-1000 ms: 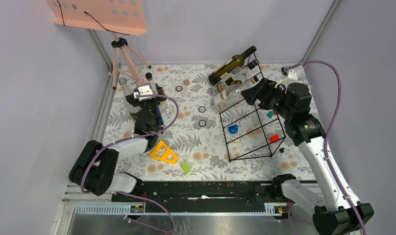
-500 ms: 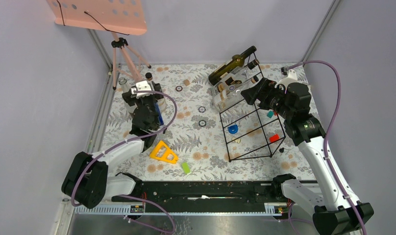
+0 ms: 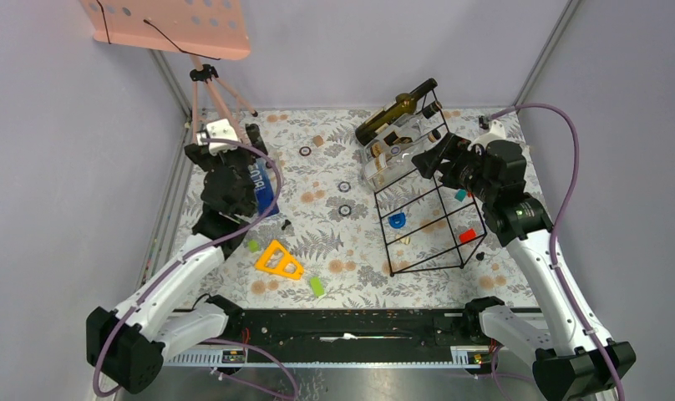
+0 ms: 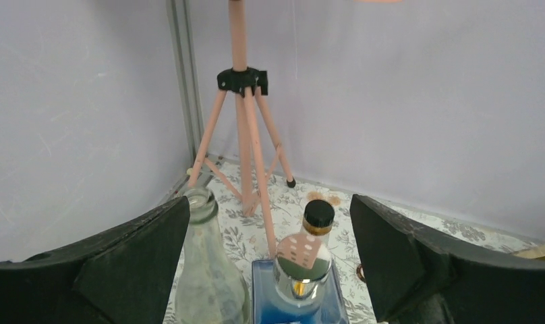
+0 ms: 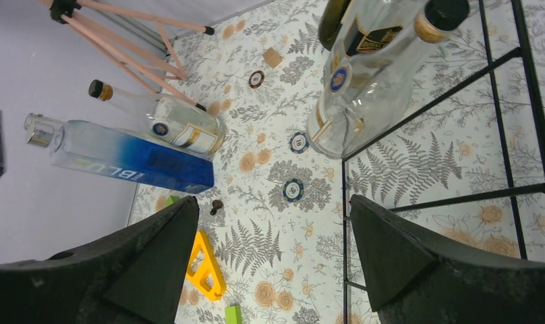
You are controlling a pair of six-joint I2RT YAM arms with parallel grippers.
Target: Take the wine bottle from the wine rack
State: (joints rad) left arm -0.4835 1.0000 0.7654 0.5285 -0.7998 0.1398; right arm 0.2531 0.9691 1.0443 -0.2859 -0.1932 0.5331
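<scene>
My right gripper should next move outward onto the nearest clear bottle's black cap [image 3: 434,135] [image 5: 446,13], because that end of the bottle sticks out free of its neighbours.
The black wire wine rack [image 3: 384,234] stands at the right of the table, and one of its wires shows in the right wrist view [image 5: 343,236]. A dark green wine bottle [image 3: 393,110] lies across its far top end, with clear bottles [image 3: 397,152] just below it; the clear ones also show in the right wrist view [image 5: 371,74]. My right gripper [image 3: 428,154] is open and empty, close beside the clear bottles and above the rack [image 5: 273,202]. My left gripper [image 3: 225,163] is open and empty at the back left, above a blue bottle [image 4: 297,297] and a clear bottle [image 4: 206,270].
A pink tripod stand [image 3: 209,92] stands in the back left corner. An orange triangle [image 3: 277,261], green blocks [image 3: 317,286] and poker chips [image 3: 344,186] lie mid-table. Small blue [image 3: 397,220] and red [image 3: 467,236] pieces lie under the rack.
My left arm has risen and swung toward the back left corner, uncovering the blue bottle. My right arm has barely moved.
</scene>
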